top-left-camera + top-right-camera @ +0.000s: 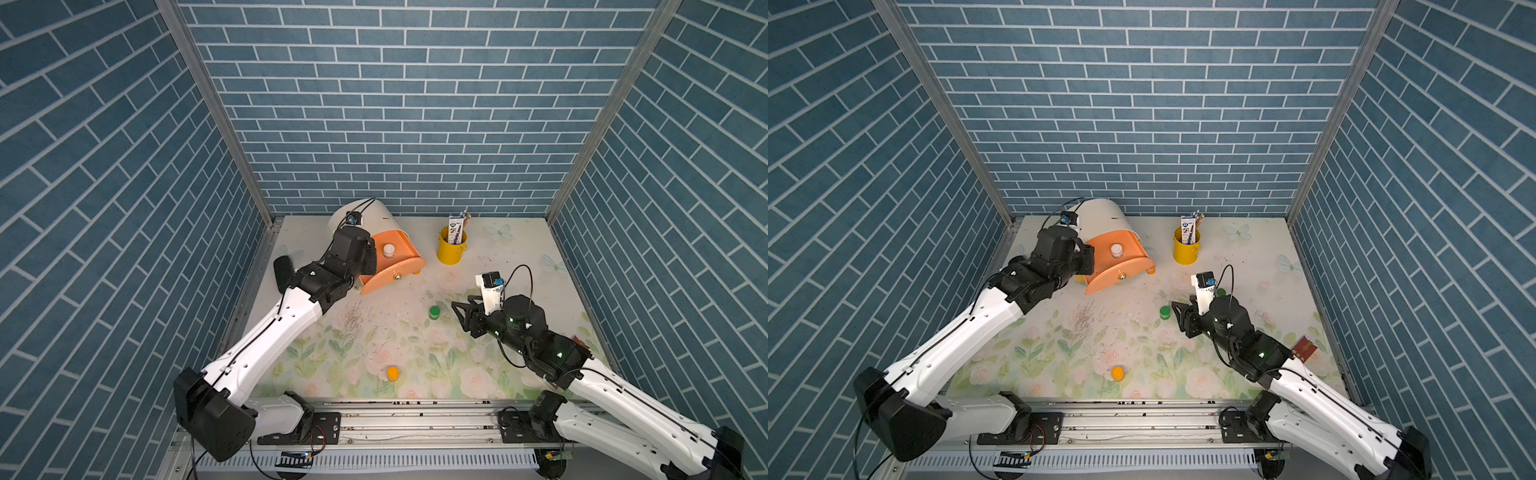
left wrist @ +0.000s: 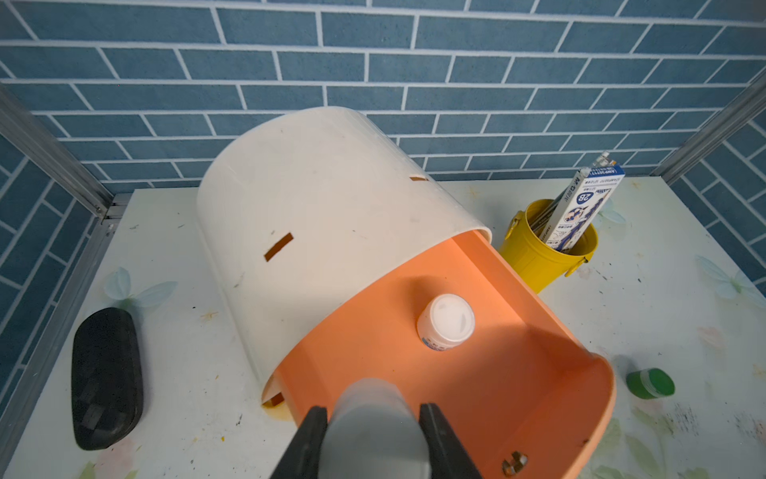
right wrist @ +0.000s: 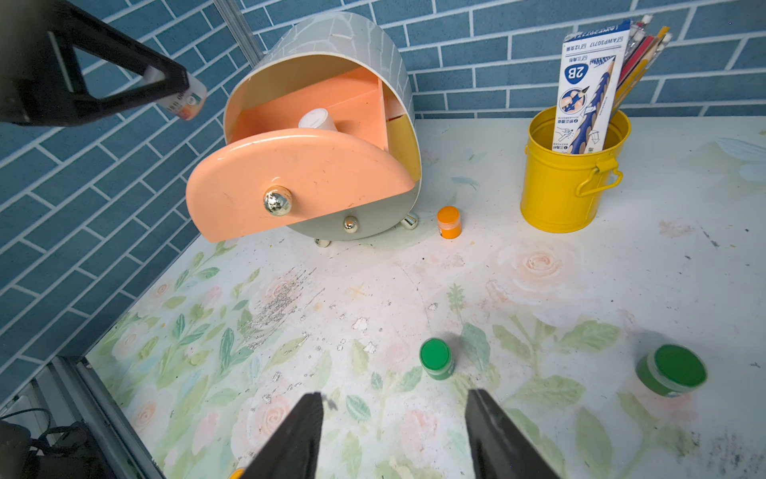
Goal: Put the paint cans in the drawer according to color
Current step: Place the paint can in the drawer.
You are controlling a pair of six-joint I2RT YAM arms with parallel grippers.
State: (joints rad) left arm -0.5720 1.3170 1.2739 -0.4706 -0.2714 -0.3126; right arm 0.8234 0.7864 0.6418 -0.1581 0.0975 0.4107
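A matching white-lidded can stands in the peach drawer [image 1: 390, 279], so the robot's left gripper will go down to the bare drawer bottom beside that can and let go of the pale can.
The cream cabinet [image 1: 365, 214] stands at the back left with its peach drawer [image 1: 390, 279] pulled out. One white-lidded paint can [image 2: 446, 319] stands inside it. My left gripper [image 2: 373, 411] hangs over the drawer's near corner, shut on a pale paint can [image 2: 373, 431]; the right wrist view shows this can [image 3: 190, 97] between the fingers. My right gripper [image 3: 393, 435] is open and empty, low over the mat. A green-lidded can [image 3: 435, 357] stands just ahead of it, a second green one [image 3: 671, 370] to the side. Orange-lidded cans stand by the cabinet's foot [image 3: 449, 222] and near the front edge [image 1: 392, 373].
A yellow bucket [image 1: 451, 249] holding a pencil box stands at the back, right of the cabinet. A black oblong object [image 2: 105, 377] lies by the left wall. A red card [image 1: 1304, 347] lies near the right wall, beside my right arm. Brick-patterned walls enclose three sides.
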